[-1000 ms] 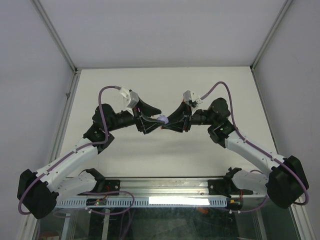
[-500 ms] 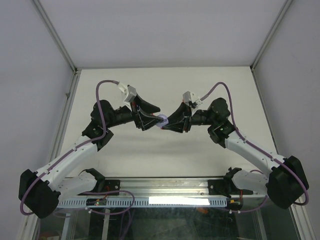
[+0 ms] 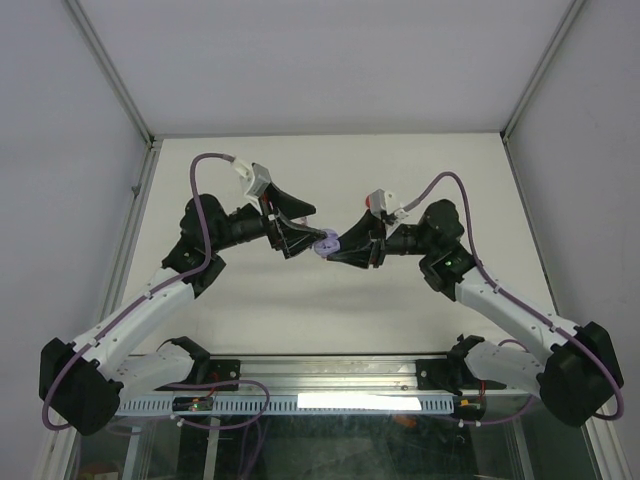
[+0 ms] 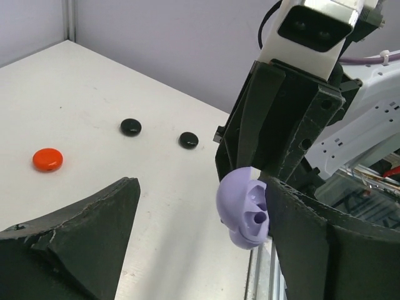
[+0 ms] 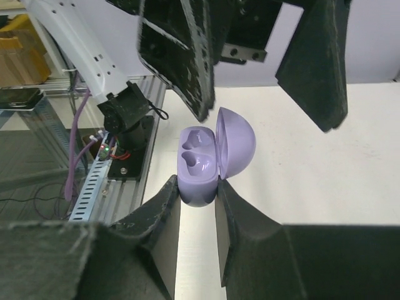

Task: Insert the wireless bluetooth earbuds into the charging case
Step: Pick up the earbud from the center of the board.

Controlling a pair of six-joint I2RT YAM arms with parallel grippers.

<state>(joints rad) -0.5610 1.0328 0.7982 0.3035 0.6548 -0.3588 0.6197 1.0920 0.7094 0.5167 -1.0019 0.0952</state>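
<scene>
The charging case has two empty hollows. My left gripper will next turn downward and lower onto the small lavender piece, which is on the tabletop farther outward than the gripper's fingers.
My right gripper (image 3: 342, 247) is shut on the base of a lavender charging case (image 3: 325, 243), held above the table. In the right wrist view the case (image 5: 200, 159) sits between my fingertips (image 5: 199, 187) with its lid hinged open, and both cavities show empty. My left gripper (image 3: 300, 235) is open and empty, its jaws wide on either side of the case. In the left wrist view (image 4: 203, 187) the case (image 4: 240, 206) lies right against one finger (image 4: 312, 237). No stemmed earbud shows between any fingers.
In the left wrist view, a small round red piece (image 4: 47, 159) and two small round black pieces (image 4: 130, 127) (image 4: 188, 139) lie on the white table (image 4: 94, 94) beyond the grippers. I cannot tell if they are buds or cases. The arms hide them from above.
My left gripper has risen and drawn back slightly from the case while opening wider, and its open jaws now straddle it. My right gripper has shifted slightly toward the near side, still holding the case.
</scene>
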